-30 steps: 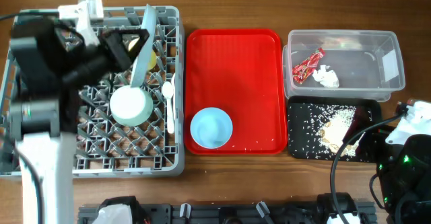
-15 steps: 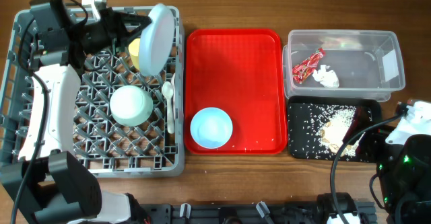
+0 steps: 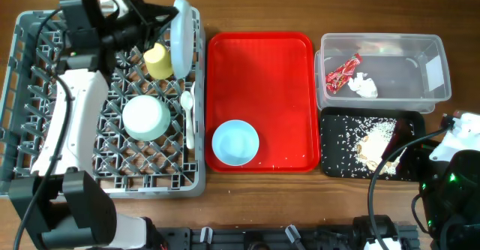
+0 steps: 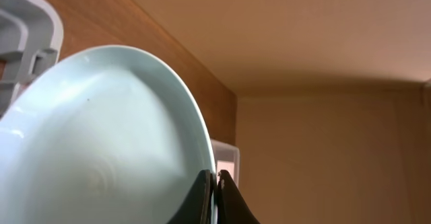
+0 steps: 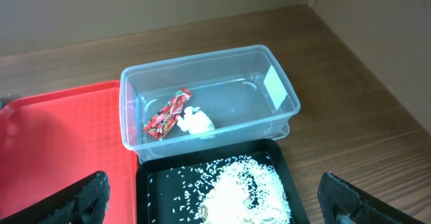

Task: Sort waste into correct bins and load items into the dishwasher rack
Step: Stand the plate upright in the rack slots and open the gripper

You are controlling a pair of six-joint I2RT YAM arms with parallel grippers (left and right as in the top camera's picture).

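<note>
The robot's left gripper will next move toward the red tray, lower the on-edge plate and let go of its rim, because the rack's free far corner (image 3: 195, 34) by that tray is below.
My left gripper (image 3: 168, 14) is shut on the rim of the light-blue plate (image 3: 180, 37) and holds it on edge over the back right corner of the grey dishwasher rack (image 3: 30, 70). In the left wrist view the plate (image 4: 101, 136) fills the left side, with the jaws (image 4: 215, 183) pinching its rim. A yellow-green cup (image 3: 157, 61), an upturned light-blue bowl (image 3: 146, 118) and a white utensil (image 3: 189, 115) sit in the rack. My right gripper (image 5: 215, 197) is open and empty above the black tray (image 5: 155, 183).
The red tray (image 3: 262, 77) holds a second small light-blue bowl (image 3: 235, 143). The clear tub (image 3: 390, 51) holds the red wrapper (image 3: 343, 72) and white napkin (image 3: 364, 85). Rice crumbs (image 3: 373, 141) lie in the black tray (image 3: 334, 160). The right arm (image 3: 450, 179) sits at the front right.
My left arm has moved the plate a little to the right over the rack's back right part and turned it more upright. The right arm has not moved.
</note>
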